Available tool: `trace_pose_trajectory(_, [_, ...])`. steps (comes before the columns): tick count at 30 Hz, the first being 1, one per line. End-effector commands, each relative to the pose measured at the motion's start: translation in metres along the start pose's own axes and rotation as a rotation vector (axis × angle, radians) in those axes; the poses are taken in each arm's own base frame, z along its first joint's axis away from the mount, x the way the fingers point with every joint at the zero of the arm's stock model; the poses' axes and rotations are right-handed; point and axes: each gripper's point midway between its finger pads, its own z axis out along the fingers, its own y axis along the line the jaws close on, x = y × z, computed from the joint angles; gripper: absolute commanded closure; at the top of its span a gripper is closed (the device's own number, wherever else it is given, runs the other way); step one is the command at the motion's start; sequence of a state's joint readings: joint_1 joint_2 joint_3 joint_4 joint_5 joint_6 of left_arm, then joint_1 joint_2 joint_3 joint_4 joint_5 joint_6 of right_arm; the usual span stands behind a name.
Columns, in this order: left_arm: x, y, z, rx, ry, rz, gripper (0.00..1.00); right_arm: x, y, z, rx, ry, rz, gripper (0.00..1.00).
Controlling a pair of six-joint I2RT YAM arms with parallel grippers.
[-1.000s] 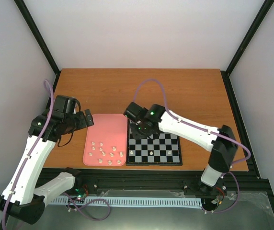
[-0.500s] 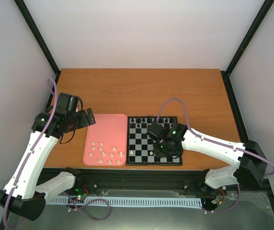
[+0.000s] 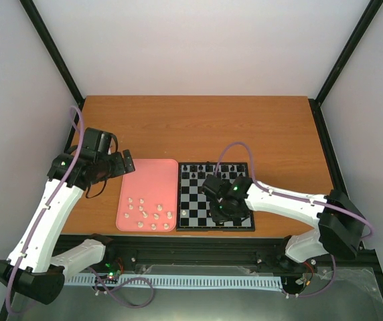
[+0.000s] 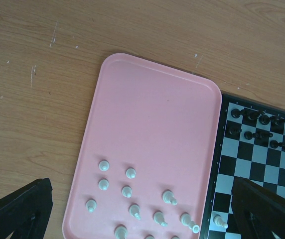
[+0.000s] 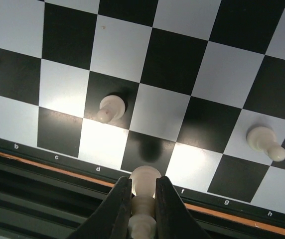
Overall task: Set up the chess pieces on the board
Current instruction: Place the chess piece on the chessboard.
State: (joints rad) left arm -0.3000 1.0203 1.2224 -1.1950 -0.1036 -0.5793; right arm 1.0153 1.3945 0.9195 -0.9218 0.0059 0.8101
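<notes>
The base of the cream-white piece is above its shadow, so my right gripper will lower first and then release the piece onto the near dark e-file square.
The board (image 3: 195, 197) lies right of a pink tray (image 3: 152, 175). Black pieces (image 3: 211, 167) stand along its far rows. Several cream-white pieces (image 3: 148, 212) lie on the tray's near half. My right gripper (image 3: 226, 212) hovers over the board's near edge. In the right wrist view it (image 5: 143, 186) is shut on a white piece (image 5: 145, 178), held just above the near dark e-file square. Two white pawns (image 5: 110, 107) (image 5: 264, 139) stand on the second row. My left gripper (image 3: 126, 166) is open and empty, above the tray's far left corner; the left wrist view shows it (image 4: 141, 184) over the white pieces (image 4: 132, 199).
The tray (image 4: 147, 114) touches the board's left border (image 4: 218, 149). One white pawn (image 4: 220, 220) stands on the board's near left. Bare wooden table (image 3: 198, 127) stretches behind both. The black frame rail (image 3: 198, 247) runs along the near edge.
My right arm swung from the board's far left corner to its near middle edge, carrying the white piece, and has dropped lower. My left arm barely shifted.
</notes>
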Motion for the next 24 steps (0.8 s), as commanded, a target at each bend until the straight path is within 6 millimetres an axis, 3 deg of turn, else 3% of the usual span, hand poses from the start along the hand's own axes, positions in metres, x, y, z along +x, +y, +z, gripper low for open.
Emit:
trace_pose_trajectory(1, [-0.013, -0.008, -0.009, 0.032, -0.046, -0.009, 0.00, -0.004, 0.003, 0.011, 0.009, -0.007, 0.006, 0.97])
trace_pose_trajectory(19, [-0.010, -0.006, -0.008, 0.028, -0.040, -0.010, 0.00, 0.002, -0.002, 0.027, 0.049, 0.037, -0.008, 0.97])
trace_pose_trajectory(22, [-0.010, -0.006, -0.008, 0.030, -0.039, -0.011, 0.00, 0.002, -0.003, 0.028, 0.057, 0.038, -0.009, 0.94])
trace_pose_trajectory(24, [-0.009, -0.006, -0.007, 0.028, -0.036, -0.010, 0.00, 0.002, -0.003, 0.029, 0.059, 0.040, -0.009, 0.87])
